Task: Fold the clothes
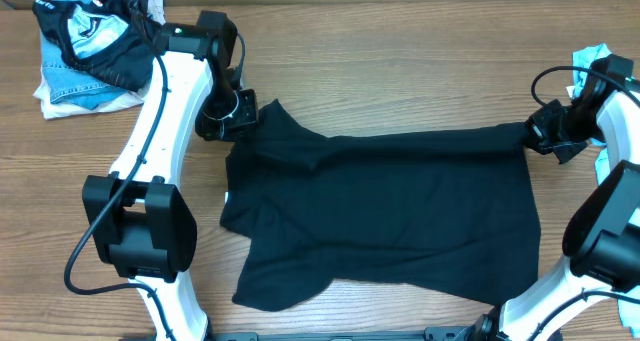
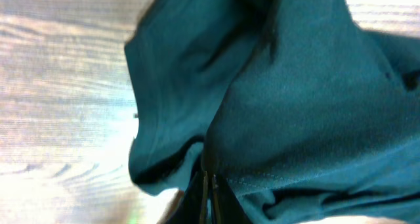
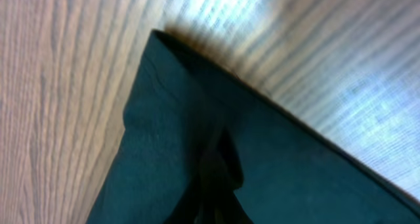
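Note:
My left gripper moves back and down onto the spread shirt (image 1: pixel 268 162) (image 2: pixel 264 140) next, then opens.
The black T-shirt (image 1: pixel 390 206) lies spread over the middle of the wooden table, its far edge pulled taut between both arms. My left gripper (image 1: pixel 238 116) is shut on the shirt's far left corner by the sleeve. In the left wrist view the closed fingers (image 2: pixel 209 184) pinch the dark fabric (image 2: pixel 295 99). My right gripper (image 1: pixel 540 133) is shut on the far right corner. In the right wrist view the fabric (image 3: pixel 164 138) covers the fingers (image 3: pixel 213 184). A small white neck label shows at the shirt's left edge.
A pile of other clothes (image 1: pixel 90 51), black-patterned, denim and white, sits at the far left corner. A light blue garment (image 1: pixel 592 59) lies at the far right edge behind the right arm. Both arm bases stand at the near edge.

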{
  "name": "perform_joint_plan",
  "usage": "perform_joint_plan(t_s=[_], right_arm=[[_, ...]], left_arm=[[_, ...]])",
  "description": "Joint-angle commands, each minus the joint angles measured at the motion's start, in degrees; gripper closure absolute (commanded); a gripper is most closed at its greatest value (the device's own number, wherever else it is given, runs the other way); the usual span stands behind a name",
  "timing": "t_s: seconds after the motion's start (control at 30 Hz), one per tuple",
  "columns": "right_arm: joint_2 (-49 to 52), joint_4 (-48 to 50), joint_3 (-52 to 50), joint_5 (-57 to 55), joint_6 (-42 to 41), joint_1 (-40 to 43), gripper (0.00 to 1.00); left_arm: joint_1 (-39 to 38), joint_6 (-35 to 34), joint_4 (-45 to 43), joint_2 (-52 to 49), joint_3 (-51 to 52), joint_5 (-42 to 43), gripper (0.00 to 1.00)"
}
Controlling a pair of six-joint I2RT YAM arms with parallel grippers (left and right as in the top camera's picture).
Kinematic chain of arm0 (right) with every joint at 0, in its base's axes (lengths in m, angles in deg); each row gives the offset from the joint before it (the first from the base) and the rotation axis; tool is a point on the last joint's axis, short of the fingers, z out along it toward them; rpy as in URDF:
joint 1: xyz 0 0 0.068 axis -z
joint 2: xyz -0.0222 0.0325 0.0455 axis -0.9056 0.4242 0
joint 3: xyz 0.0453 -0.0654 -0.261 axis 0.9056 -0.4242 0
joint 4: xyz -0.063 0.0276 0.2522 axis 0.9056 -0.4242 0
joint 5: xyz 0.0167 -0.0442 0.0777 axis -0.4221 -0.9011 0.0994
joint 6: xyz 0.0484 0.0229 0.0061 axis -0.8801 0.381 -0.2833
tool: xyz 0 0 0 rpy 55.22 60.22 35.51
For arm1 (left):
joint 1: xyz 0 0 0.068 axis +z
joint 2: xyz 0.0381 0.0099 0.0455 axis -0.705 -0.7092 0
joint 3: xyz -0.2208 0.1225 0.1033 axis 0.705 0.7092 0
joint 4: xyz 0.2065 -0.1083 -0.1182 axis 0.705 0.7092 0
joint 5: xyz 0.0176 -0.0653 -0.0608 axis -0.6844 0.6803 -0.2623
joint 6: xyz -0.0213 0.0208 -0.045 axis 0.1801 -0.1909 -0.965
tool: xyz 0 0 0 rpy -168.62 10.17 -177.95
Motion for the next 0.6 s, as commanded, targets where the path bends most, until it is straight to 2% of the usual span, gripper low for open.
perform_joint_plan(t_s=[0.0,0.27,0.57], right_arm=[[-2.2,-0.9,1.5,-2.6,0.0,0.3,0.96],[-2.2,-4.4,1.4,-5.1,0.0,0.3,0.96],[-2.2,-5.7,-0.1,-5.6,0.0,0.3,0.96]], left_arm=[[0.0,-1.5,1.6,0.9,-0.6,-0.6,0.96],[-1.1,-3.2,2.2,0.9,4.6,-0.6,0.96],[-1.5,-4.9,-1.1,0.9,12.7,-0.4,0.96]])
